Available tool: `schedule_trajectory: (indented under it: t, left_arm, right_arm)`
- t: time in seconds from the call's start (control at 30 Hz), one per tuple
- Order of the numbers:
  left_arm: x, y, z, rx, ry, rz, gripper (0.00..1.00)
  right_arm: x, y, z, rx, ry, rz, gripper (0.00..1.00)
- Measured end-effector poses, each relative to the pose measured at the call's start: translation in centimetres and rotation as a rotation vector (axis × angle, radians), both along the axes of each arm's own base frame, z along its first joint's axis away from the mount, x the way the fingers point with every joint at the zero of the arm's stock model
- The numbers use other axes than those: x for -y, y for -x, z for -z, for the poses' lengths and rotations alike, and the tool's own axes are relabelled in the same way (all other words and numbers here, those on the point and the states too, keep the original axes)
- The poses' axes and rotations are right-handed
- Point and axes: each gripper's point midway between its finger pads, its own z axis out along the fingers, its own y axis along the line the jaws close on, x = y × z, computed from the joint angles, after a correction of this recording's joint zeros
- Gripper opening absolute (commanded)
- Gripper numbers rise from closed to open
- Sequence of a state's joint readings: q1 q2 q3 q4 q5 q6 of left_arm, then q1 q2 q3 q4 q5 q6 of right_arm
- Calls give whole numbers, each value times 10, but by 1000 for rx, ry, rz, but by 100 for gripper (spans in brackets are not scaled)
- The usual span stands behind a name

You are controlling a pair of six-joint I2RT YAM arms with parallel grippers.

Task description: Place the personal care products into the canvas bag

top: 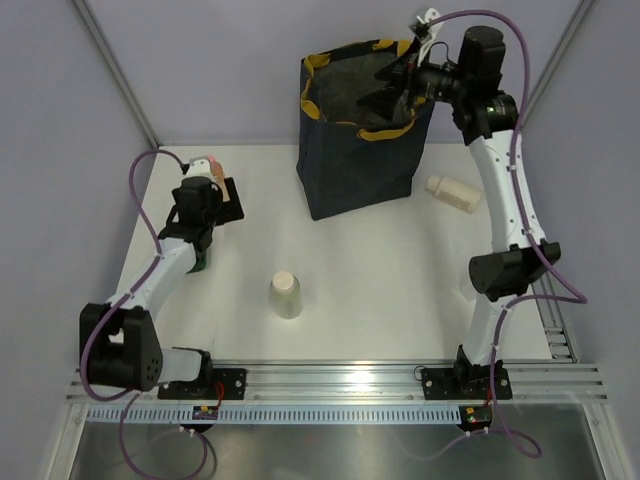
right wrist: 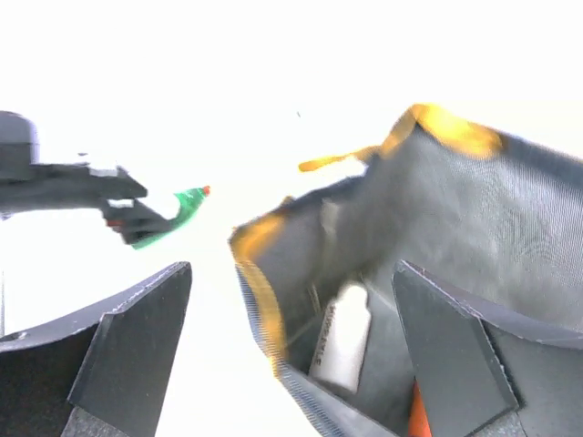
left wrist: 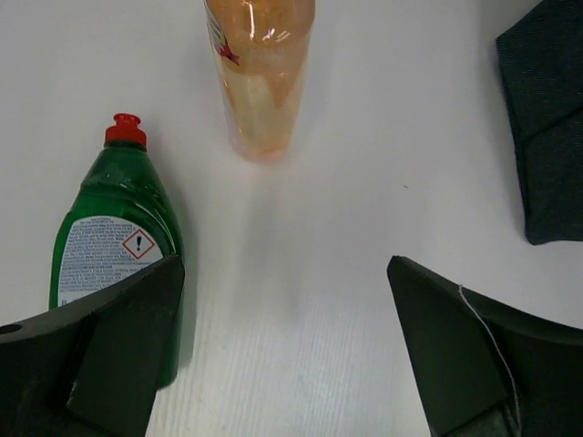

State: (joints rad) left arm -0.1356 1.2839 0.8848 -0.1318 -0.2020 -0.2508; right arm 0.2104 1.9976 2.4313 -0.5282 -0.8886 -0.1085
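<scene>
I will move my left gripper outward past the green dish-soap bottle and around the peach bottle below its pink cap, which is beyond my fingers.
The navy canvas bag (top: 350, 170) with a yellow rim stands at the back middle. My right gripper (top: 385, 97) is open and empty above its mouth. The right wrist view (right wrist: 291, 350) looks into the bag's grey lining (right wrist: 510, 209), where a white tube (right wrist: 344, 339) and an orange item (right wrist: 417, 421) lie. My left gripper (top: 213, 190) is open and empty at the left. In its wrist view (left wrist: 287, 350) a peach bottle (left wrist: 264, 73) lies ahead of the fingers. That peach bottle (top: 207, 166) has a pink cap. One cream bottle (top: 285, 295) sits at the table's centre, another (top: 453, 193) lies right of the bag.
A green dish-soap bottle (left wrist: 114, 237) with a red cap lies beside my left finger; it shows under the left arm (top: 200, 262) and in the right wrist view (right wrist: 182, 208). A corner of the bag (left wrist: 547, 137) shows at the left wrist view's right edge. Grey walls surround the table.
</scene>
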Motion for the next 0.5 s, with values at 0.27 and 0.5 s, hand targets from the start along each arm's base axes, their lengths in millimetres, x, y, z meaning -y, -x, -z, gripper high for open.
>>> schedule_trajectory:
  t: [0.27,0.5]
  left_arm:
    - [-10,-60,29,-16,-92,6,99]
    - [-24,-105,64,-37,-133,-29,97]
  right_arm:
    - [7,143,-40,161,34,-267,99]
    - [17,171,57,31,152,-319,99]
